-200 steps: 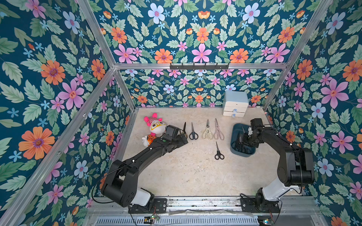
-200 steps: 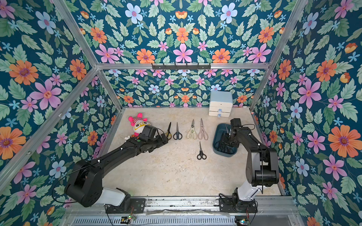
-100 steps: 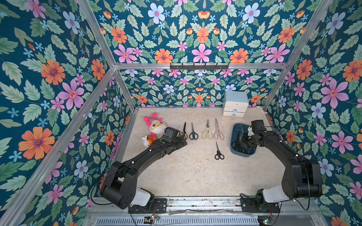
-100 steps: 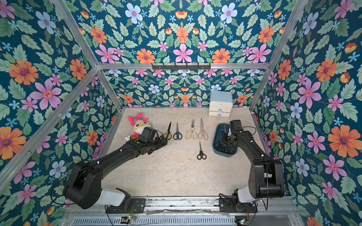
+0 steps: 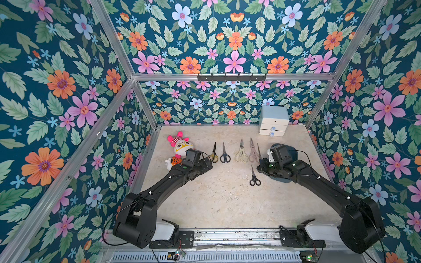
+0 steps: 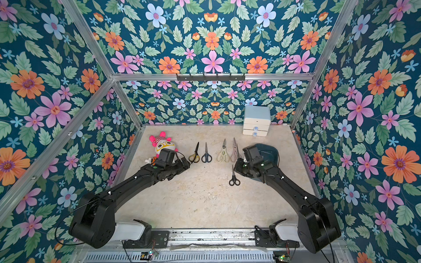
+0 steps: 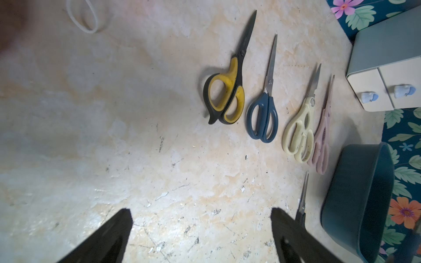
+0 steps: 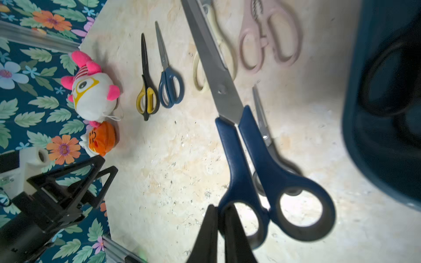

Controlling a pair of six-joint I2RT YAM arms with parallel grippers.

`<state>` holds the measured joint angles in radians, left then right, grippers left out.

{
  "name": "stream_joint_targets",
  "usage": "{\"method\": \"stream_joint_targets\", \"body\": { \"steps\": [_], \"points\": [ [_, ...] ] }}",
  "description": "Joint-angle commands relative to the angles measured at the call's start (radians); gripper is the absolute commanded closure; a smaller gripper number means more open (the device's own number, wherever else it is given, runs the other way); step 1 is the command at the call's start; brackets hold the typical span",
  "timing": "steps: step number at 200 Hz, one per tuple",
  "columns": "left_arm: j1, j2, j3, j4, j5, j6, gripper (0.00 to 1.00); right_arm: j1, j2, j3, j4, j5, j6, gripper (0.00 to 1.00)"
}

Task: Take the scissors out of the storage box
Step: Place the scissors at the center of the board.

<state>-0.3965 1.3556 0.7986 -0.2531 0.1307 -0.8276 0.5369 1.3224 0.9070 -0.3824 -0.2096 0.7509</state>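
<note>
I will next carry the dark-blue scissors away from the box with my right gripper, past the small black pair [image 5: 254, 178], and down to release them on the bare tabletop below it.
My right gripper [image 8: 221, 208] is shut on one handle loop of a dark-blue-handled pair of scissors [image 8: 250, 159], held above the table just left of the dark teal storage box [image 5: 293, 152]; the blade [image 5: 258, 150] points toward the back wall. Black handles [image 8: 387, 75] show blurred inside the box. Lying on the table in a row are yellow-black scissors [image 5: 213, 154], dark-blue scissors [image 5: 225, 156], cream shears [image 5: 241, 153] and pink shears [image 5: 252, 152]. A small black pair [image 5: 254, 178] lies nearer the front. My left gripper [image 7: 200, 216] is open and holds nothing, close to the yellow-black pair.
A pink-and-white plush toy [image 5: 182, 146] and a small orange plush [image 5: 175, 161] sit at the back left by my left wrist. A pale-blue two-drawer cabinet [image 5: 273, 120] stands at the back right. Floral walls enclose three sides.
My right gripper has lifted the dark-blue scissors out of the storage box and carried them left, over the table beside the pink shears. The left arm has hardly moved.
</note>
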Motion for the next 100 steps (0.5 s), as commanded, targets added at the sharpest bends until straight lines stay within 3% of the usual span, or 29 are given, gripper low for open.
{"method": "stream_joint_targets", "body": {
  "steps": [1,42,100],
  "points": [
    [0.030,-0.024,-0.021,0.017,0.045,0.020,0.01,0.084,0.024,-0.017,0.094,0.041,0.132,1.00],
    [0.056,-0.077,-0.041,-0.020,0.052,0.065,0.01,0.244,0.123,-0.025,0.159,0.114,0.279,1.00],
    [0.062,-0.149,-0.091,-0.040,0.068,0.076,0.01,0.328,0.295,0.052,0.198,0.183,0.411,1.00]
  ]
}}
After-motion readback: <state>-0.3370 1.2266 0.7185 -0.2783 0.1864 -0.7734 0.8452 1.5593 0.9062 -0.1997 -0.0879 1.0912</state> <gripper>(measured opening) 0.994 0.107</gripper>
